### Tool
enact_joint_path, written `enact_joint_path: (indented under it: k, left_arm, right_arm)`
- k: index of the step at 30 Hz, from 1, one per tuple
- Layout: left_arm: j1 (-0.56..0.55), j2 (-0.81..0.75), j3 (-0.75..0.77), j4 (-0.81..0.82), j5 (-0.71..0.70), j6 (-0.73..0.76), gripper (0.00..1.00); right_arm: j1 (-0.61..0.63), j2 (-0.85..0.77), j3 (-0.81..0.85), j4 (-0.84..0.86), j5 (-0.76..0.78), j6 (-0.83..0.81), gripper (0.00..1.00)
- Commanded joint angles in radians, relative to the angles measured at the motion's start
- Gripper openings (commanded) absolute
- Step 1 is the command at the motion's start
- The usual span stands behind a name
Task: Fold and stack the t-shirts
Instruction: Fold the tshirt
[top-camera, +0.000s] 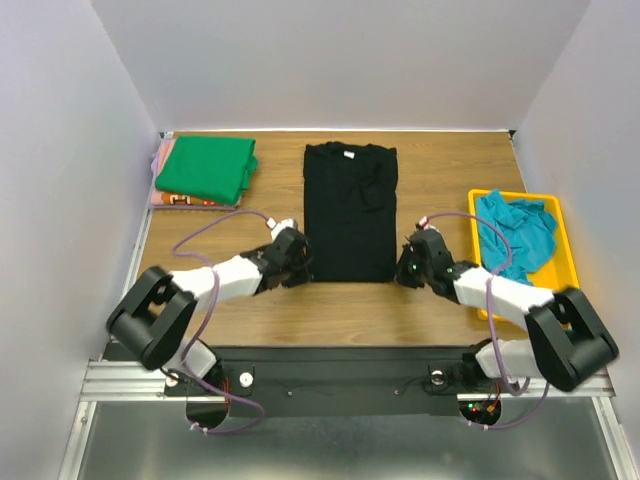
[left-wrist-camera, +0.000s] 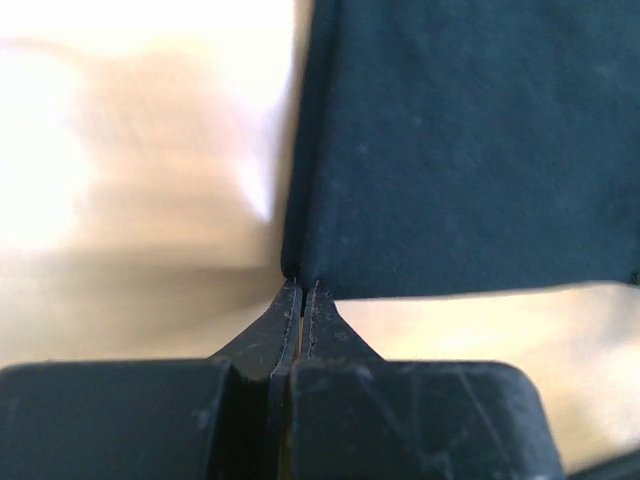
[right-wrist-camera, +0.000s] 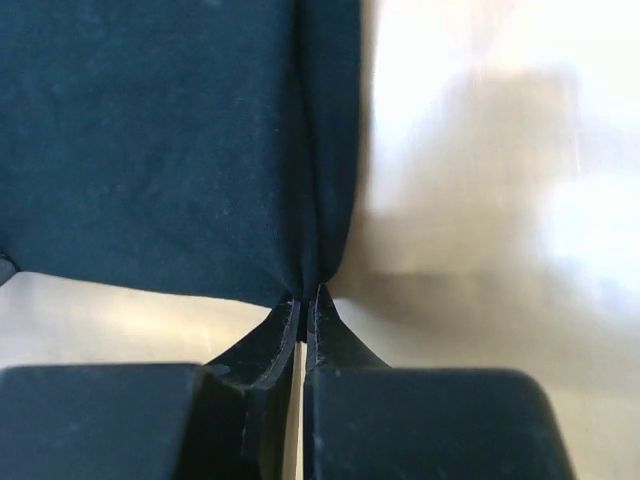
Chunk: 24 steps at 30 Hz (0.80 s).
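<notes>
My right gripper should next lift the cloth, carry it outward to the t-shirt's far corner by the collar (top-camera: 385, 156), then lower it there and let go, so the long piece of cloth is halved.
A black t-shirt (top-camera: 350, 210) lies flat in the middle of the table as a long folded strip, collar at the far end. My left gripper (top-camera: 300, 268) is shut on its near left corner (left-wrist-camera: 300, 272), the cloth pinched between the fingertips. My right gripper (top-camera: 402, 270) is shut on the near right corner (right-wrist-camera: 315, 285), where the cloth bunches into a fold. At the back left, a folded bright green t-shirt (top-camera: 205, 167) rests on an orange-pink one (top-camera: 180, 200). A crumpled teal-blue t-shirt (top-camera: 515, 235) lies in the yellow tray (top-camera: 565, 262).
White walls close in the table on three sides. The yellow tray stands at the right edge, just beyond my right arm. The stack of folded shirts occupies the back left corner. Bare wood shows on both sides of the black shirt.
</notes>
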Motion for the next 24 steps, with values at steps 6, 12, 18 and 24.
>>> enact_joint_path:
  k: [6,12,18,24]
  left_arm:
    - [-0.317,-0.393,-0.146,-0.194,-0.140,-0.278,0.00]
    - [-0.428,-0.488,-0.095,-0.229,-0.165,-0.297,0.00]
    - [-0.426,-0.453,0.085,-0.321,-0.333,-0.249,0.00]
    - [-0.383,-0.385,0.242,-0.344,-0.472,-0.157,0.00]
  right_arm:
    - [0.148,-0.494,-0.099,-0.388,-0.036,0.101,0.00]
    - [0.153,-0.676,-0.013,-0.547,0.012,0.089,0.01]
    - [0.155,-0.599,0.148,-0.558,0.179,0.069,0.00]
    - [0.155,-0.505,0.311,-0.535,0.340,0.072,0.00]
